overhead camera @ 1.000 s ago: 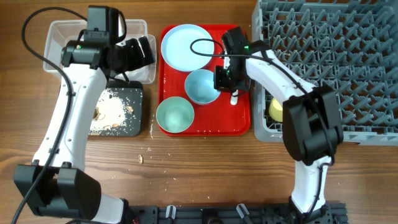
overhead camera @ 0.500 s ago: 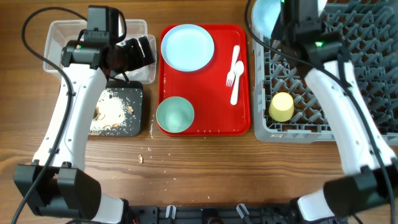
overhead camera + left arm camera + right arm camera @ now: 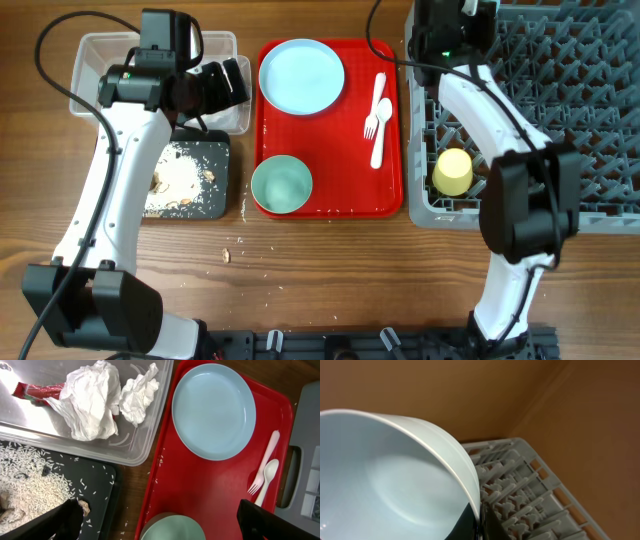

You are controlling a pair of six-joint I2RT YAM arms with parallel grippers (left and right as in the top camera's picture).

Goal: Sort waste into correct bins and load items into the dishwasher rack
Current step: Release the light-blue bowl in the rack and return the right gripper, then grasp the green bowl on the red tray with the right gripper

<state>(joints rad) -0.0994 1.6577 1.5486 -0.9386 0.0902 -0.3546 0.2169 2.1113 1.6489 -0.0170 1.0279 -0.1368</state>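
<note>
My right gripper lowers toward the rack's far corner beside the red tray next and releases the bowl's rim, since the bowl still hangs above the rack's wires.
My right gripper (image 3: pixel 477 521) is shut on the rim of the light blue bowl (image 3: pixel 385 485), holding it tilted over the far-left corner of the grey dishwasher rack (image 3: pixel 520 492). In the overhead view this gripper (image 3: pixel 442 25) is at the rack's (image 3: pixel 580 120) back edge. A yellow cup (image 3: pixel 452 172) lies in the rack. My left gripper (image 3: pixel 160 522) is open and empty, hovering between the clear tub (image 3: pixel 145 435) and the red tray. The tub holds white napkins (image 3: pixel 95 400) and a red wrapper (image 3: pixel 35 392). The light blue plate (image 3: pixel 301 75), mint bowl (image 3: pixel 281 186), fork and spoon (image 3: pixel 376 115) lie on the tray.
The red serving tray (image 3: pixel 340 200) sits between the bins and the rack. The black tray (image 3: pixel 190 180) holds rice-like scraps. A few crumbs (image 3: pixel 228 254) lie on the wooden table in front of it.
My right gripper lifted the light blue bowl off the red tray and carried it up to the rack's far-left corner. The left arm has not moved.
</note>
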